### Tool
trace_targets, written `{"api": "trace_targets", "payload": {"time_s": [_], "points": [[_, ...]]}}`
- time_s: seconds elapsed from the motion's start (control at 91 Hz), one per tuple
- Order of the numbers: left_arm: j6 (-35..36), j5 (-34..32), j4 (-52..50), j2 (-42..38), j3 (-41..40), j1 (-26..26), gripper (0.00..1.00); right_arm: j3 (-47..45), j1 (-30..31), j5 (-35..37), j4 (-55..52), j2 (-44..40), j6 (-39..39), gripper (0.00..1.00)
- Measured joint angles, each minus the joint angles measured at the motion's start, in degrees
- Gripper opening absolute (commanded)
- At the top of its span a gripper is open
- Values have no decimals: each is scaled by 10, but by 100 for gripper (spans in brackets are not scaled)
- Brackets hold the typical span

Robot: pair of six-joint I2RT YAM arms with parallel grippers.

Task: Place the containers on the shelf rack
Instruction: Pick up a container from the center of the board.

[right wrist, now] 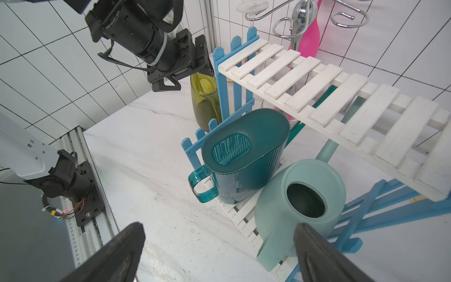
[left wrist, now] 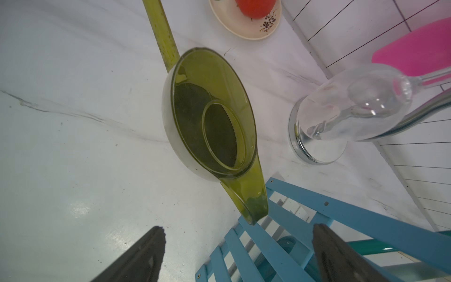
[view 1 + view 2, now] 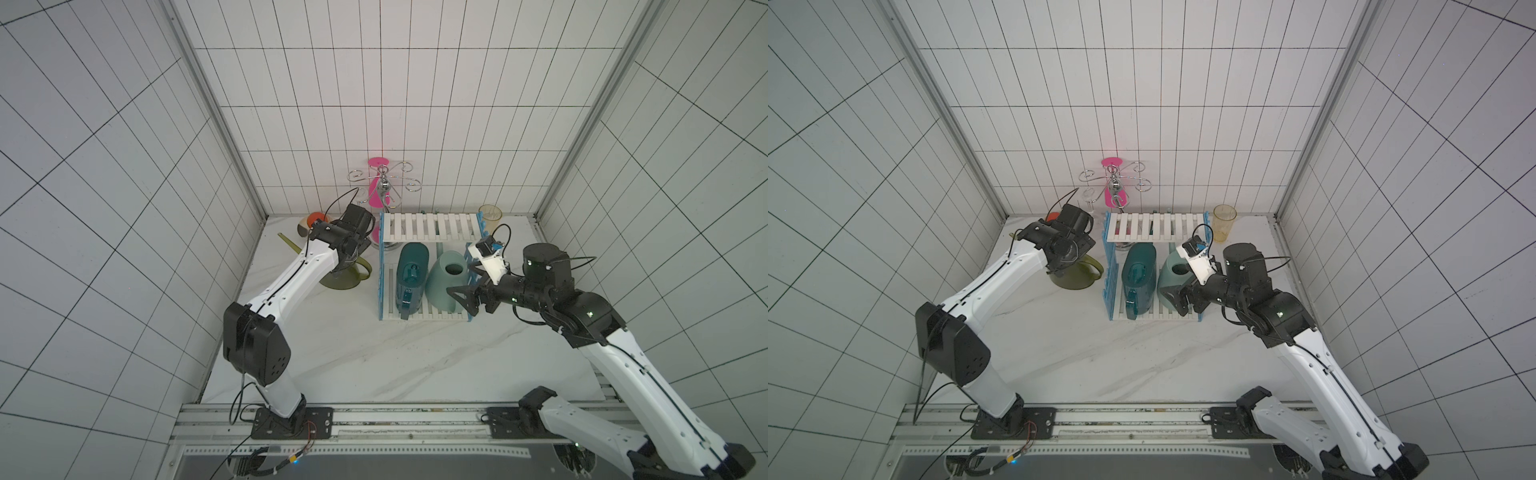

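The olive-yellow container's handle [image 3: 366, 269] points between my open fingers, so my left gripper lowers a good way down to the handle beside the rack [image 3: 430, 226] and closes on it next.
The shelf rack [image 3: 430, 226] has white slats and blue side frames [image 2: 341, 214]. On its lower shelf stand the dark teal container [image 3: 411, 274] [image 1: 244, 156] and the pale mint one [image 3: 446, 282] [image 1: 300, 202], side by side. Their spouts run back under the upper shelf. The olive-yellow container [image 3: 343, 282] [image 2: 210, 117] stands upright on the table just left of the rack. My left gripper [image 2: 239, 228] hovers open above its handle, holding nothing. My right gripper [image 3: 461, 301] [image 1: 219, 227] is open at the rack's front right, with the mint handle just inside one finger and not gripped.
A chrome curly-armed glass holder [image 3: 382, 183] with a pink glass [image 3: 376, 199] stands behind the rack, and a clear wine glass [image 2: 341, 114] hangs near the olive container. A plate with a tomato [image 2: 246, 19] sits at the back left. A yellowish tumbler [image 3: 490, 218] stands at the back right.
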Motion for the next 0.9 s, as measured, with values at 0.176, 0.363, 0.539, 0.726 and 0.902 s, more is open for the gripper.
{"api": "trace_targets", "payload": {"time_s": [0.176,0.363,0.539,0.726,0.902], "points": [[-26,22,0,37,18,6,90,-2,0,10,0,-2,0,99],[-41,30,1,65,33,6,86,-7,0,14,0,-2,0,99],[-48,33,3,97,37,7,83,-12,0,15,0,-2,0,99],[-51,37,5,126,38,9,79,-18,0,17,0,-2,0,99],[-51,37,9,135,38,13,69,-23,0,23,1,-2,1,99]]}}
